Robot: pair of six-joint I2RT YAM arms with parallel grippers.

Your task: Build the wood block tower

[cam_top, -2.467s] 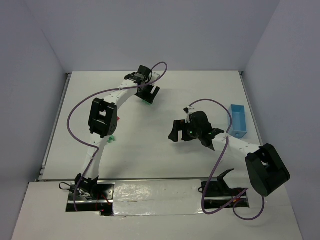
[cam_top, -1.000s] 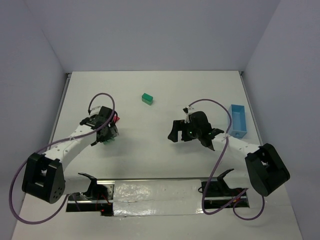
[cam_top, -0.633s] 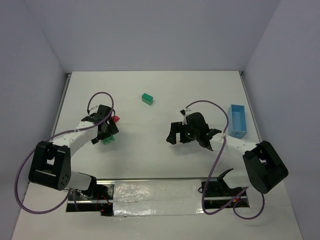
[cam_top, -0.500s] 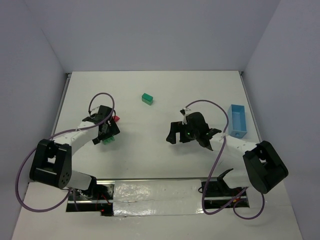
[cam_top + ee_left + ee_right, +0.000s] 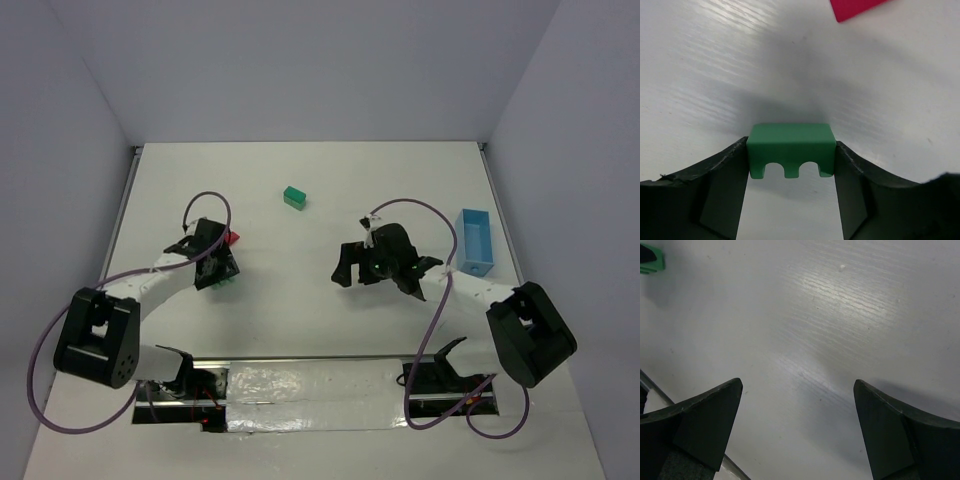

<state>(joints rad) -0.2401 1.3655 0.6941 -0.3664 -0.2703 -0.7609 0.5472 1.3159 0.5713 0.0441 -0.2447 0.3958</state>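
Note:
The robot's right gripper should next come open to the left in the top view around the green block's middle, since the left gripper covers only the block's ends.
A green wood block with two small arches cut in its underside is held just above the white table. My left gripper is shut on it, and both fingers touch its sides. From above, that gripper covers most of the block. The red wedge lies just beyond it, and its corner shows in the left wrist view. A second green block lies apart, farther back. My right gripper hangs open over bare table, with nothing between its jaws.
A light blue tray stands at the right side of the table, beyond the right arm. A green block shows in the top left corner of the right wrist view. Grey walls close in the back and both sides.
My left gripper has moved from the farther green block to beside the red wedge, and its fingers have closed in on the green arched block. The right arm has barely moved.

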